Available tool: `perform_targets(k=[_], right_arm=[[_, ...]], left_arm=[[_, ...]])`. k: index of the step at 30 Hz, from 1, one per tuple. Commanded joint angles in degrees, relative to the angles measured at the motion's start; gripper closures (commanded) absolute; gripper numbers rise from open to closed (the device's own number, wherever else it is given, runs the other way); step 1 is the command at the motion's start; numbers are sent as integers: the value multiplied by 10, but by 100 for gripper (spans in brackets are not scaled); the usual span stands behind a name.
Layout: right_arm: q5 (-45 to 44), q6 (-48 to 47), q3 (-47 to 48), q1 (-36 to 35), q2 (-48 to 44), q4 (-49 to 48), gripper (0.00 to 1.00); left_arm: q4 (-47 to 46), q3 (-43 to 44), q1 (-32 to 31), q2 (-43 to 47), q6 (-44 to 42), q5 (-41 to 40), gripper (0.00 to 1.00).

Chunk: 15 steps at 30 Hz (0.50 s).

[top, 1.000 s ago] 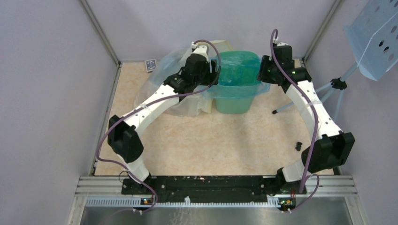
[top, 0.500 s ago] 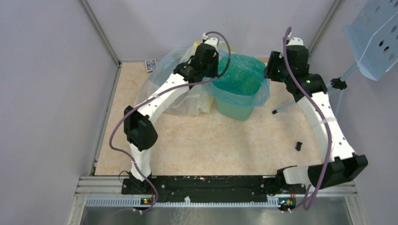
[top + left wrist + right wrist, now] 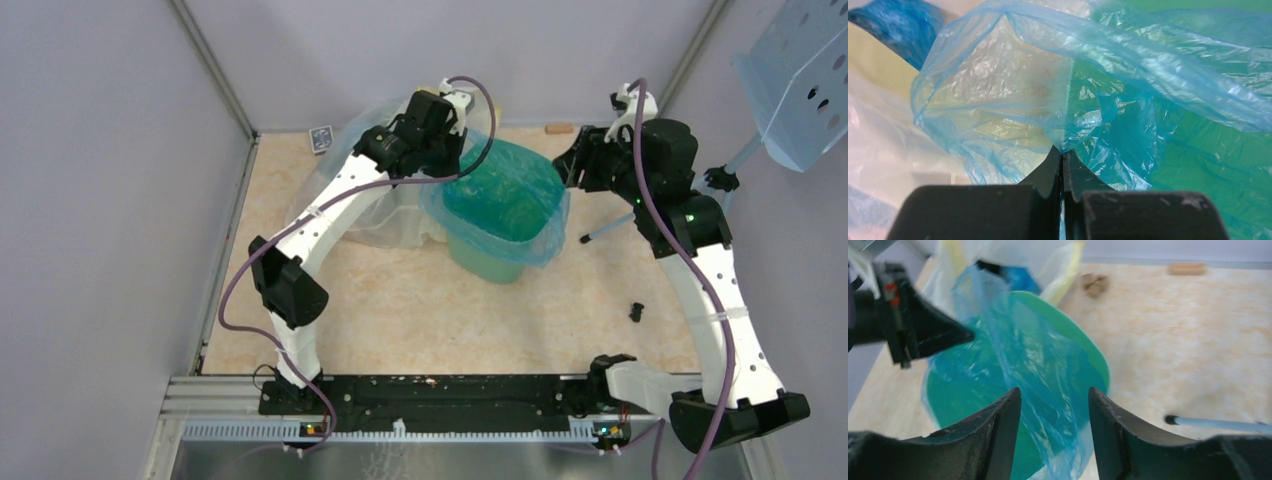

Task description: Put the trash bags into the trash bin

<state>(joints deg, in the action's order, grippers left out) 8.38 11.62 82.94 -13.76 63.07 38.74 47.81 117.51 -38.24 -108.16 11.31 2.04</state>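
The right gripper moves back toward the left gripper next and lowers its open fingers over the bag's far fold [image 3: 530,160] [image 3: 1057,344].
The mint-green trash bin [image 3: 487,259] stands at the back middle of the table. The thin blue trash bag [image 3: 535,232] lines it, with its edge folded out over the rim. My left gripper [image 3: 451,168] is at the bin's left rim, shut on a pinch of the bag's film [image 3: 1083,115]. In the left wrist view its jaws meet at the blue plastic, and the bin [image 3: 1228,180] shows green on the right. My right gripper [image 3: 1055,394] hovers open above the bin's right rim [image 3: 1091,351]. A fold of the bag [image 3: 1018,355] lies below its gap.
A large clear and yellowish plastic sack [image 3: 378,214] lies left of the bin, behind my left arm. A light blue rod [image 3: 612,229] and a perforated blue panel [image 3: 800,80] stand at the right. A small black part [image 3: 636,311] lies on the table's right side.
My left gripper has shut on the bag's edge at the left rim. The right arm has lifted and drawn back right, its jaws wider. The bin has shifted nearer.
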Motion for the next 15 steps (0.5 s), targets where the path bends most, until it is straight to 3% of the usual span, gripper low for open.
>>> perform_targets(k=[1,10,15], right_arm=[[212,-42,0,-11,-15,8,45],[150,-43,35,-137,-1,65,49],[-7,-23,65,-261,41,95,48]], left_arm=[[50,-39,0,95,-41,83,100],[127,-81,0,169,-104,131,100],[93,-141,0,189,-108,130,100]])
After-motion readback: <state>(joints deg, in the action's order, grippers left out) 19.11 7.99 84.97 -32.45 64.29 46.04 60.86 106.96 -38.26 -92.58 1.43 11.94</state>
